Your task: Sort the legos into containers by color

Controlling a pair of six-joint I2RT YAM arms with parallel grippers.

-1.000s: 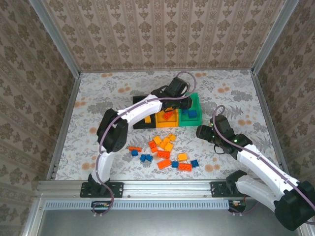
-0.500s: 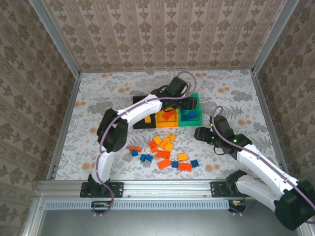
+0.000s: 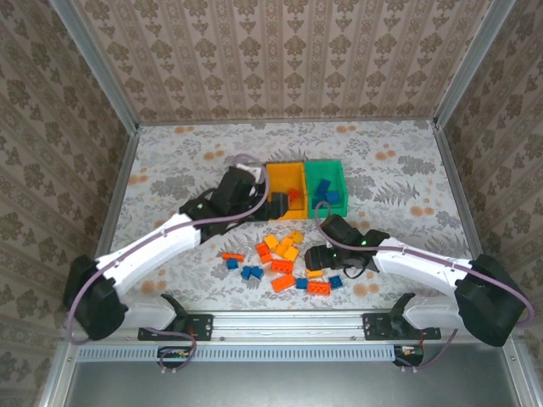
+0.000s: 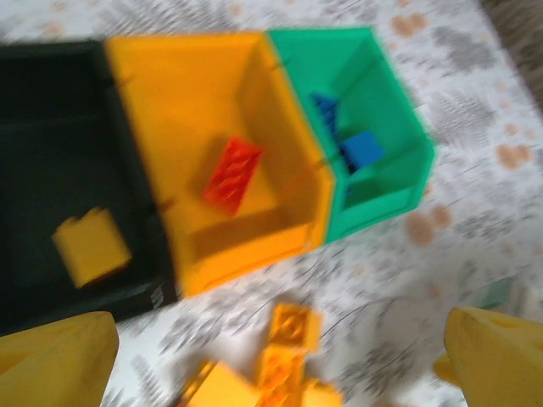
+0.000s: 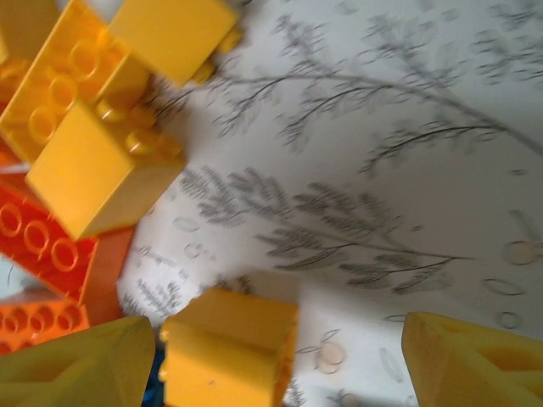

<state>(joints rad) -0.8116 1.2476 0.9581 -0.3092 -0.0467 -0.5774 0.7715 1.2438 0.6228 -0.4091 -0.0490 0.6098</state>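
My right gripper moves down around the nearest yellow brick [image 3: 315,274] [image 5: 229,349] next and closes on its sides, since the brick already lies between the spread fingers.
The containers stand in a row: black bin [image 4: 51,127] holding a yellow brick [image 4: 92,246], yellow bin [image 3: 286,175] holding a red brick [image 4: 232,174], green bin [image 3: 337,180] holding blue bricks [image 4: 361,148]. Loose legos [image 3: 284,254] in blue, orange-red and yellow lie in front of the bins. My left gripper [image 3: 271,208] hangs open and holds nothing at the near side of the black and yellow bins, its fingers [image 4: 51,360] spread wide. My right gripper [image 3: 321,259] is open, low at the pile's right edge, with a yellow brick [image 5: 229,352] between its fingers [image 5: 475,360], close to the left one.
Yellow bricks [image 5: 93,161] and orange-red bricks [image 5: 51,246] crowd just left of my right gripper. A patterned cloth [image 3: 407,178] covers the table. Wallpapered walls [image 3: 280,59] and metal rails [image 3: 114,195] enclose it on three sides.
My left arm has drawn back from over the yellow and green bins toward the near left. My right gripper has swung left and down onto the right edge of the brick pile.
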